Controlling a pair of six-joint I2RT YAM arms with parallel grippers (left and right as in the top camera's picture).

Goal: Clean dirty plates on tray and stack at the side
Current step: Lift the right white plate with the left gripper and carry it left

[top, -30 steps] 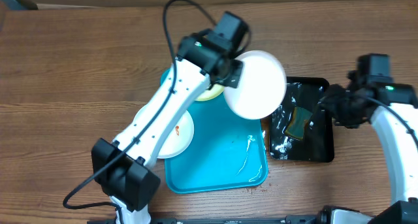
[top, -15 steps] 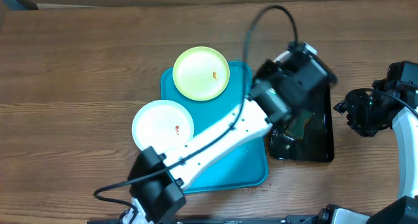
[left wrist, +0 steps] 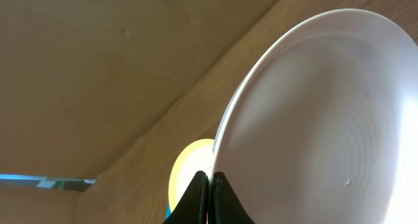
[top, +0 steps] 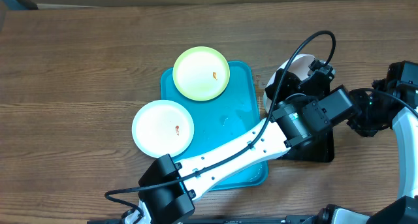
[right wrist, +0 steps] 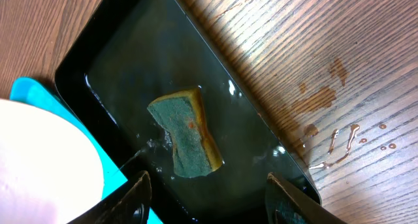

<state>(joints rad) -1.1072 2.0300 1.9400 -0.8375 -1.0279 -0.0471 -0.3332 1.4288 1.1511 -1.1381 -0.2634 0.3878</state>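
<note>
The robot's left gripper should swing to the left in the overhead view, go down past the second white plate and let go of the rim, because the wood there is empty.
My left gripper (top: 309, 80) is shut on the rim of a white plate (top: 294, 66) and holds it tilted on edge over the black tray (top: 324, 147). In the left wrist view the fingers (left wrist: 210, 185) pinch that plate (left wrist: 313, 119). The yellow-green plate (top: 201, 74) lies at the far end of the turquoise tray (top: 241, 106). A second white plate (top: 163, 127) overlaps the tray's left rim. Each lying plate has an orange smear. My right gripper (top: 354, 116) is open and empty, hovering just to the right of the black tray (right wrist: 212, 208).
The black tray (right wrist: 261, 119) holds water and a green-and-yellow sponge (right wrist: 186, 136). Water drops lie on the wood (right wrist: 326, 106) to its right. The left arm (top: 222, 160) spans the turquoise tray's right half.
My left arm has swung the white plate from above the turquoise tray rightward to over the black tray. My right gripper has drawn back a little to the right.
</note>
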